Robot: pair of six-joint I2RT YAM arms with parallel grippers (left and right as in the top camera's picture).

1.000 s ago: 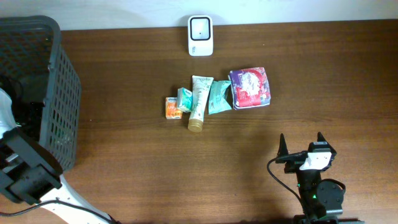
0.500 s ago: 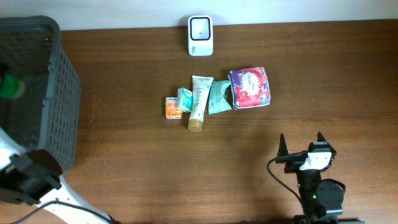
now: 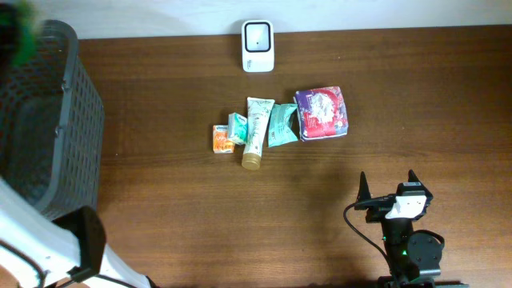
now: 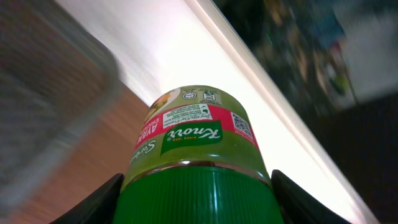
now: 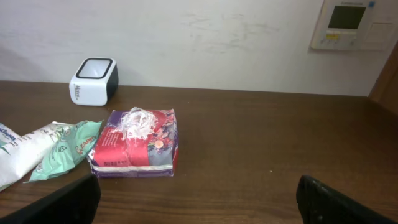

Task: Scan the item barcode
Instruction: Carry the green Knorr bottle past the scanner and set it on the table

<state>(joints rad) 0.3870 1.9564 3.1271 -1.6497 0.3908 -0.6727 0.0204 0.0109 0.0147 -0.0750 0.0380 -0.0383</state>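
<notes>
The tabletop [image 3: 214,113] beside the small teal box is bare, below my left gripper and to its right in the overhead view. I should move over there next, go down and let go of the cap.
My left gripper [image 4: 196,194] is shut on the green ribbed cap of a Knorr bottle [image 4: 194,134] with a green and pink label, one dark finger on each side. I cannot make out a barcode on it. From overhead the bottle is a green blur [image 3: 19,29] at the far left corner, above the basket [image 3: 80,120]. The white scanner [image 3: 258,46] stands at the table's back edge, also in the right wrist view [image 5: 94,81]. My right gripper [image 3: 388,189] rests open near the front right, nothing between its fingers [image 5: 199,200].
A row of items lies mid-table: a red and purple packet [image 3: 322,113], a teal pouch [image 3: 281,124], a white tube [image 3: 256,132], a small teal box [image 3: 238,128] and an orange box [image 3: 222,138]. The dark mesh basket fills the left edge.
The left arm has lifted the green bottle out of the basket and swung it toward the far left corner. The right arm has not moved.
</notes>
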